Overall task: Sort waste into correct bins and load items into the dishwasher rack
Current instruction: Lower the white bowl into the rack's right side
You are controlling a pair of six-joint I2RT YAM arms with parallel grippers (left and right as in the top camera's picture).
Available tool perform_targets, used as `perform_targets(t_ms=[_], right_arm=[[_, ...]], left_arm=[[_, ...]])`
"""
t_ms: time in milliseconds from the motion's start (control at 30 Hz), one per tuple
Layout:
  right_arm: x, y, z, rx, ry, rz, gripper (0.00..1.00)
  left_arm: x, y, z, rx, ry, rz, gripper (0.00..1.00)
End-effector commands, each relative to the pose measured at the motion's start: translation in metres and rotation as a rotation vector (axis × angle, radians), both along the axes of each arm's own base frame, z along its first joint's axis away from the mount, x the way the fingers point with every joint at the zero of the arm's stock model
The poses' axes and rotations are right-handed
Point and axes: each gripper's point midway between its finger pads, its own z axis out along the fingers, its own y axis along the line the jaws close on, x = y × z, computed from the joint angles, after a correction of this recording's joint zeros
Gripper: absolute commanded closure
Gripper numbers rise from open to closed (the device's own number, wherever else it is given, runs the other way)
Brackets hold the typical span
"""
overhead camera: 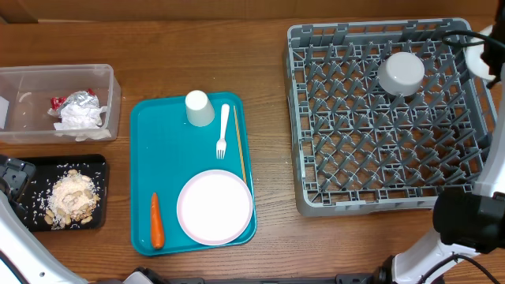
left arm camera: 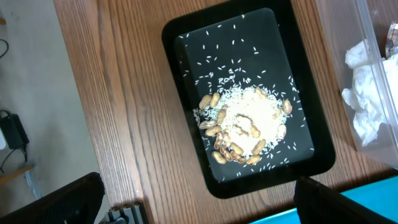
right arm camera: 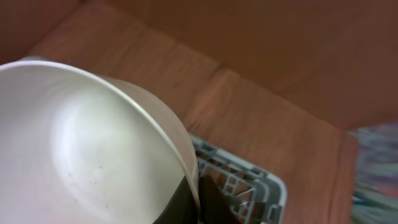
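Free pegs of the rack beside the upturned dish (overhead camera: 443, 96) lie below the right gripper, to its left in the overhead view. The gripper goes down that way next to release the bowl.
In the right wrist view my right gripper (right arm camera: 196, 200) is shut on the rim of a white bowl (right arm camera: 81, 149), with one dark finger inside and one outside. From overhead that bowl (overhead camera: 401, 72) is over the far part of the grey dishwasher rack (overhead camera: 316, 201). My left gripper (left arm camera: 205, 211) stands open and empty at the table's front-left corner, beside the black tray (left arm camera: 186, 25) of nuts and rice-like crumbs (left arm camera: 245, 124). The clear tub (overhead camera: 106, 75) holds the white napkin (overhead camera: 79, 117) and the foil wrapper (overhead camera: 72, 99). A white cup (overhead camera: 199, 108), a white fork (overhead camera: 223, 130) and the pale plate (overhead camera: 215, 207) lie on the teal tray (overhead camera: 158, 150).
An orange carrot (overhead camera: 156, 221) lies at the teal tray's front-left, and a thin wooden stick (overhead camera: 241, 146) lies beside the fork. A cardboard wall runs along the far side of the table. The table's front edge (left arm camera: 93, 155) passes under my left gripper.
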Motion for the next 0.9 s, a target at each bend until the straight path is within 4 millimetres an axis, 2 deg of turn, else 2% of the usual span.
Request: perform_targets(t_ms=[0, 133, 400, 700, 867], right_arm=[[-0.025, -0.016, 0.002, -0.131, 0.031, -0.143, 0.96], [-0.037, -0.022, -0.020, -0.198, 0.124, -0.199, 0.96], [-0.043, -0.023, -0.063, -0.253, 0.255, -0.191, 0.96], [-0.027, 0.010, -0.089, -0.290, 0.328, -0.075, 0.96], [-0.026, 0.023, -0.102, -0.338, 0.389, -0.024, 0.96]], left_arm=[[0.003, 0.002, 0.006, 0.009, -0.019, 0.009, 0.00], [0.003, 0.002, 0.006, 0.009, -0.019, 0.009, 0.00], [0.003, 0.002, 0.006, 0.009, -0.019, 0.009, 0.00], [0.003, 0.002, 0.006, 0.009, -0.019, 0.009, 0.00], [0.003, 0.002, 0.006, 0.009, -0.019, 0.009, 0.00]])
